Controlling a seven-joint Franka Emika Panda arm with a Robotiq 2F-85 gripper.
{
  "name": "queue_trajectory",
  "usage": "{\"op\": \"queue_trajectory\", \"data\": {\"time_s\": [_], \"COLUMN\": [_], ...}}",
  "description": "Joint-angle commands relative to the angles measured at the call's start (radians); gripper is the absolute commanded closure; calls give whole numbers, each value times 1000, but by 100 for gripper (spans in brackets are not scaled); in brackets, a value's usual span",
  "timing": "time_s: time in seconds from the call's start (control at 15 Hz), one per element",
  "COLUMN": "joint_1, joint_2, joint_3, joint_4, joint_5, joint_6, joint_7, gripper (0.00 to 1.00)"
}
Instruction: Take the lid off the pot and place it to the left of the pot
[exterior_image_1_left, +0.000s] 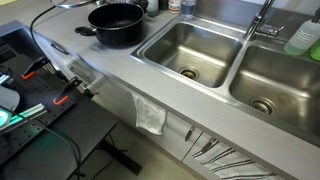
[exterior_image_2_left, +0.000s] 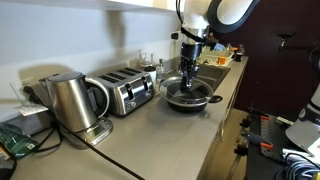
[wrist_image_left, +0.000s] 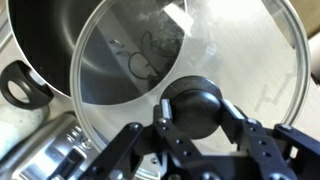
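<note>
The counter right beside the pot is clear, so I will next move my gripper off the pot, lower the lid onto the grey counter (exterior_image_2_left: 187, 138) beside the pot, away from the sink, and let go of the knob.
The black pot (exterior_image_1_left: 115, 22) stands open on the grey counter next to the sink; it also shows in an exterior view (exterior_image_2_left: 190, 97) and at the upper left of the wrist view (wrist_image_left: 40, 45). The glass lid (wrist_image_left: 150, 50) with its metal rim is lifted off and hangs a little above the pot, partly overlapping it. My gripper (wrist_image_left: 195, 112) is shut on the lid's black knob (wrist_image_left: 195, 95). In an exterior view the gripper (exterior_image_2_left: 190, 62) hangs right over the pot. The pot's side handle (wrist_image_left: 20, 85) shows below the lid's edge.
A double steel sink (exterior_image_1_left: 190, 50) with a faucet (exterior_image_1_left: 262, 20) lies beside the pot. A green soap bottle (exterior_image_1_left: 303, 38) stands behind the sink. A toaster (exterior_image_2_left: 125, 90) and a steel kettle (exterior_image_2_left: 70, 100) stand further along the counter. A towel (exterior_image_1_left: 150, 115) hangs off the counter front.
</note>
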Motion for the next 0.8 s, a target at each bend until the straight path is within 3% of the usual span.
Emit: {"op": "queue_trajectory", "data": {"time_s": [0.0, 0.27, 0.73], "joint_1": [60, 114, 120], "joint_2": [-15, 30, 200], "joint_3": [53, 108, 126], "joint_4": [21, 41, 54], "joint_5": [-48, -83, -141], "joint_6": [-48, -54, -17], "joint_7": [-5, -6, -34], "gripper": [75, 75, 75]}}
